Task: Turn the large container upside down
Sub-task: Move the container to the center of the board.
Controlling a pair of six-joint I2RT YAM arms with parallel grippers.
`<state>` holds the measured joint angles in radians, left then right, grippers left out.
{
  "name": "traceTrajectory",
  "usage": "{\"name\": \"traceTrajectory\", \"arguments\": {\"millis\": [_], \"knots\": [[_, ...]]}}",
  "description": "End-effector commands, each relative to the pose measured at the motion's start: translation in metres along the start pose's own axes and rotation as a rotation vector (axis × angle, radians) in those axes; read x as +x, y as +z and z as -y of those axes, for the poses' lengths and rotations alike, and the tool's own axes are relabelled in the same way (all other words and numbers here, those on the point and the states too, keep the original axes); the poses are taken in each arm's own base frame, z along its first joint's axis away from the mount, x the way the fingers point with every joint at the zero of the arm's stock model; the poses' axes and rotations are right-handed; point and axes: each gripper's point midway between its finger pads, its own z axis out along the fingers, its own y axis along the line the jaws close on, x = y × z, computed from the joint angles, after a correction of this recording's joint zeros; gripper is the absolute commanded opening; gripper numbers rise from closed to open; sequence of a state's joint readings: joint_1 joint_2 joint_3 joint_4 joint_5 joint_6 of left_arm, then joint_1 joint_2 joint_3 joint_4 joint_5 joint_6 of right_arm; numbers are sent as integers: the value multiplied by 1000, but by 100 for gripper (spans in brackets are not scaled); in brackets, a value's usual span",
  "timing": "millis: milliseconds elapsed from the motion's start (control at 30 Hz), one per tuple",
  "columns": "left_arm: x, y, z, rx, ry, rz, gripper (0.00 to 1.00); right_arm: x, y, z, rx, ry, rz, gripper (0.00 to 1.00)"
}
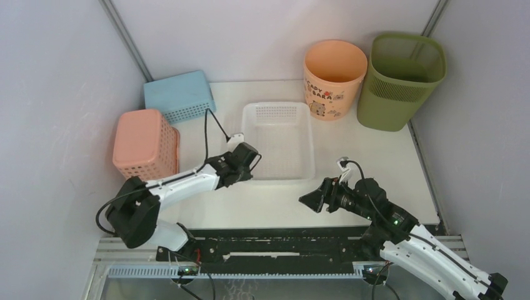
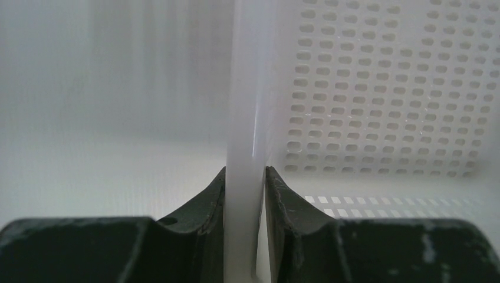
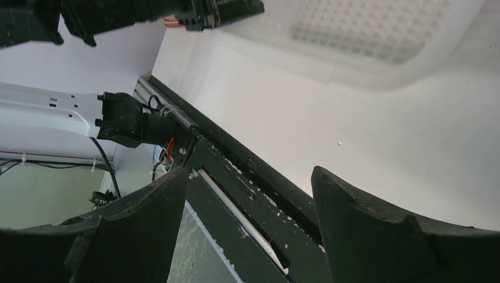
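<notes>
My left gripper pulls the white perforated tray (image 1: 310, 140) back onto the bare tabletop before the black bar next and releases the tray's rim, as that tabletop lies back of it.
The large container, a tall olive-green bin (image 1: 400, 81) with a mesh upper band, stands upright with its mouth up at the back right corner; neither gripper is near it. My left gripper (image 1: 250, 164) is shut on the left rim of a white perforated tray (image 1: 310, 140) at the table's middle. In the left wrist view the two fingers (image 2: 244, 177) pinch the tray's thin white wall (image 2: 244, 88). My right gripper (image 1: 310, 200) is open and empty, raised near the front edge, pointing left; it shows wide open in the right wrist view (image 3: 250, 174).
A round peach bucket (image 1: 333, 78) stands just left of the green bin. A blue basket (image 1: 179, 95) and a pink basket (image 1: 145, 144) lie upside down at the left. Walls close in on three sides. A black rail (image 1: 281, 240) runs along the front edge.
</notes>
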<state>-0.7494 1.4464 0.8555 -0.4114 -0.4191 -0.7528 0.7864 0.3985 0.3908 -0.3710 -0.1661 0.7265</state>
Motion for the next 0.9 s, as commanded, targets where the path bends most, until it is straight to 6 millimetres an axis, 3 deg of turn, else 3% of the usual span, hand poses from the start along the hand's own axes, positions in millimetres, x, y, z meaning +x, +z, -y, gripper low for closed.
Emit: {"name": "traceTrajectory", "arguments": {"millis": [0,600,700,800,867], "knots": [[36,-21,-18,-50,113,-24,0,-18,-8,-15,-32,-39,45,85],[106,-69,-49,-4,0,-73,3,-31,-12,-16,-2,-67,49,85],[113,-69,-53,-6,-10,-79,17,-31,-9,-15,-4,-67,39,85],[112,-69,-56,-5,-9,-66,47,-31,-8,-15,-5,-68,34,86],[105,-72,-54,-6,4,-53,62,-31,-7,-14,-4,-67,31,86]]}}
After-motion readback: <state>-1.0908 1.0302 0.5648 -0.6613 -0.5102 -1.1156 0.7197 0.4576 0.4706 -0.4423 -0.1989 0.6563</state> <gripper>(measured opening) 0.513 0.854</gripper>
